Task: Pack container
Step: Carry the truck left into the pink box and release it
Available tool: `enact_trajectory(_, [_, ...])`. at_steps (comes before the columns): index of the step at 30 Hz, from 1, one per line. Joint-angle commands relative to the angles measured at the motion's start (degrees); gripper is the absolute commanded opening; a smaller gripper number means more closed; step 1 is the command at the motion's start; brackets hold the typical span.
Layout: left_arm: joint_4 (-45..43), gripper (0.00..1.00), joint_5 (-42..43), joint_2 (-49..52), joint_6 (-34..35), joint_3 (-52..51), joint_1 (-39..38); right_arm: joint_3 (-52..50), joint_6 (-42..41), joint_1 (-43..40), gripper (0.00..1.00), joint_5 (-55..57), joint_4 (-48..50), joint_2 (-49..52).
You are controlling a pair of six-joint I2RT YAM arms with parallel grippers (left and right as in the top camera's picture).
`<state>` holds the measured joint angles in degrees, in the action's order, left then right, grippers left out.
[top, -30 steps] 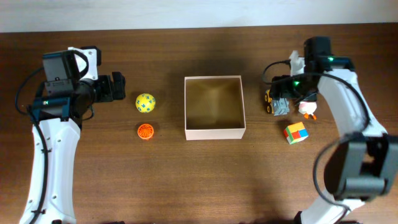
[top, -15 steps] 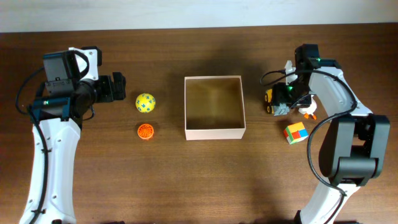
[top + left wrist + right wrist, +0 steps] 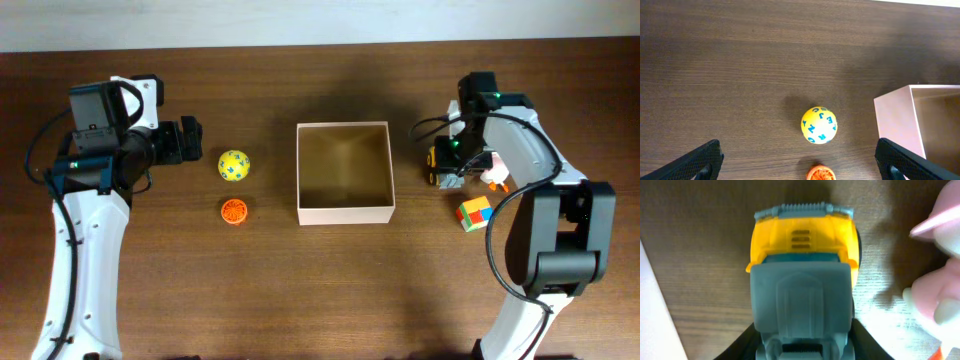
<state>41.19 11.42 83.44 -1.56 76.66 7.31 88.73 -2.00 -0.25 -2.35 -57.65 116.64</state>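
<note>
My right gripper needs to lift the truck point(image 3: 443, 168) next, cross the container's white side beside it and lower it inside the container close to that side point(image 3: 367, 168).
The container point(image 3: 345, 213), a square white-walled box with a tan inside, stands mid-table with nothing in it; its corner shows in the left wrist view point(image 3: 895, 125). My right gripper point(image 3: 455, 160) is down on a yellow and grey toy truck point(image 3: 443, 168) right of the box. In the right wrist view its fingers point(image 3: 802, 350) press both sides of the truck's grey bed point(image 3: 802, 280). My left gripper point(image 3: 195, 140) is open and empty point(image 3: 800, 161), left of a yellow lettered ball point(image 3: 234, 165) point(image 3: 819, 125) and an orange ball point(image 3: 234, 211) point(image 3: 821, 173).
A pink and white toy point(image 3: 493, 175) point(image 3: 935, 280) lies just right of the truck. A coloured cube point(image 3: 476, 212) sits in front of it. The box's white wall point(image 3: 652, 315) is close on the truck's left.
My right arm has swung in and lowered over the truck, which stays in place. The left arm and the balls have not moved.
</note>
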Motion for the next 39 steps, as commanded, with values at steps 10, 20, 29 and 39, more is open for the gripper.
enact_trajectory(10, [0.07,0.99,0.83,0.35,-0.68,1.18,0.26,16.70,-7.52,11.47,0.22,3.06,-13.11,-14.27])
enact_trajectory(20, [0.07,0.99,0.83,0.35,-0.68,1.18,0.26,13.94,-19.34,24.39,0.18,3.17,-12.00,-13.86])
enact_trajectory(29, [0.07,0.99,0.83,0.35,-0.68,1.18,0.26,5.40,-24.68,28.26,0.19,7.63,0.28,-6.05])
enact_trajectory(39, [0.07,0.99,0.83,0.35,-0.68,1.18,0.26,4.85,-24.68,25.18,0.21,10.99,5.05,-0.66])
